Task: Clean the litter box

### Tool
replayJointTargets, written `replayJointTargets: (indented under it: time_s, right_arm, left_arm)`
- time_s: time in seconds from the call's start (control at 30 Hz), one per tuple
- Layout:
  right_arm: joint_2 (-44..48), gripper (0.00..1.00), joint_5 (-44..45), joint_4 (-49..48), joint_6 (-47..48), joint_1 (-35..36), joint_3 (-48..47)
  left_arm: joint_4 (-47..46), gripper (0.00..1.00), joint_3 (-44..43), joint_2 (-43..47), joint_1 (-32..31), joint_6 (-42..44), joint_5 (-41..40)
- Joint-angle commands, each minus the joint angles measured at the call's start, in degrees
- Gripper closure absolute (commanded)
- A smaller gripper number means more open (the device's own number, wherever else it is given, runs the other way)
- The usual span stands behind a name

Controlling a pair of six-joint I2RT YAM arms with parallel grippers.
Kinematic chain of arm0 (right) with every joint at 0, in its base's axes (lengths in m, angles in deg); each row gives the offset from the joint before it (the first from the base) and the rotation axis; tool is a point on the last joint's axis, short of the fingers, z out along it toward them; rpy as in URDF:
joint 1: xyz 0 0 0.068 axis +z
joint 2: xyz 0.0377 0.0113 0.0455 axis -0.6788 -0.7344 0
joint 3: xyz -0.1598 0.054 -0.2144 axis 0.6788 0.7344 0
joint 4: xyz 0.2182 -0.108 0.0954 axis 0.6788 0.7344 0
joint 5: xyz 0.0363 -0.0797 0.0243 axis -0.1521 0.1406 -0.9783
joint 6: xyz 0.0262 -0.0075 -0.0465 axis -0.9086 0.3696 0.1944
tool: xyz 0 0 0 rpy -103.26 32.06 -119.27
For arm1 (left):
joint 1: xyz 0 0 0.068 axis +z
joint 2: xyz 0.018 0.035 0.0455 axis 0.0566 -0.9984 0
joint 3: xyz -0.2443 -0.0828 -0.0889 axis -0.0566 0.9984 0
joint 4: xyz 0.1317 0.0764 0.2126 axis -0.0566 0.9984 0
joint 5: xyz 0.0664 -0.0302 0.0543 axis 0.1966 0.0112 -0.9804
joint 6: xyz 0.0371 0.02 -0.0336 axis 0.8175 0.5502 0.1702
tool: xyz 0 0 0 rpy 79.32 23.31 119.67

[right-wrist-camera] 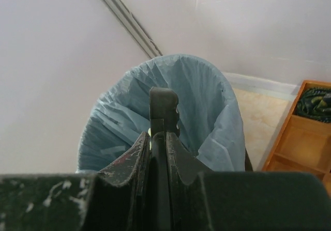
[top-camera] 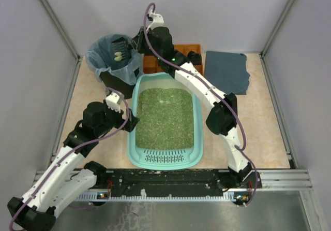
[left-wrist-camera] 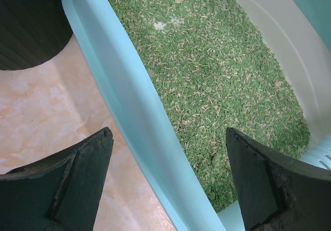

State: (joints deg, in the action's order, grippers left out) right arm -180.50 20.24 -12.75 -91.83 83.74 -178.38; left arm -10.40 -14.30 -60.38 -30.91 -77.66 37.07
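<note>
My right gripper should swing back and down from the bin point(top-camera: 101, 60) next and let go of the scoop on the open litter point(top-camera: 173, 118), because the litter is below it and nearer my base.
The light-teal litter box point(top-camera: 166, 160) lies mid-table, filled with green litter point(top-camera: 165, 118). My left gripper point(top-camera: 130, 122) is open astride its left wall point(left-wrist-camera: 121, 91), one finger outside over the table and one over the litter point(left-wrist-camera: 222, 70), touching neither. A pale clump point(left-wrist-camera: 161, 25) lies on the litter near the far end. My right gripper point(top-camera: 133, 43) is shut on the handle of a black slotted scoop point(top-camera: 118, 51), which it holds above the blue-bagged bin point(top-camera: 101, 60). In the right wrist view the scoop handle point(right-wrist-camera: 164, 109) rises between the shut fingers point(right-wrist-camera: 135, 156), over the bag point(right-wrist-camera: 207, 96).
An orange compartmented tray point(top-camera: 189, 50) stands behind the litter box; its near compartments show in the right wrist view point(right-wrist-camera: 305, 138). A dark blue-grey cloth point(top-camera: 227, 71) lies at the back right. Grey walls close in the table on three sides.
</note>
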Motion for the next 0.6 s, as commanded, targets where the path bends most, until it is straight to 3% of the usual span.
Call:
replayJointTargets:
  time_s: [0.0,0.37,0.57]
  right_arm:
    - [0.7,1.0,2.2,-6.6,10.6,2.2,-3.0]
    - [2.4,1.0,8.5,-15.1,37.7,8.9,1.7]
    - [3.5,1.0,10.5,-18.9,41.4,9.9,3.4]
  left_arm:
    - [-0.3,0.05,0.2,0.4,-0.4,0.4,-0.4]
    - [-0.2,0.05,0.3,0.1,-0.4,0.2,-0.5]
    - [-0.2,0.05,0.3,0.5,-0.4,-0.1,-1.1]
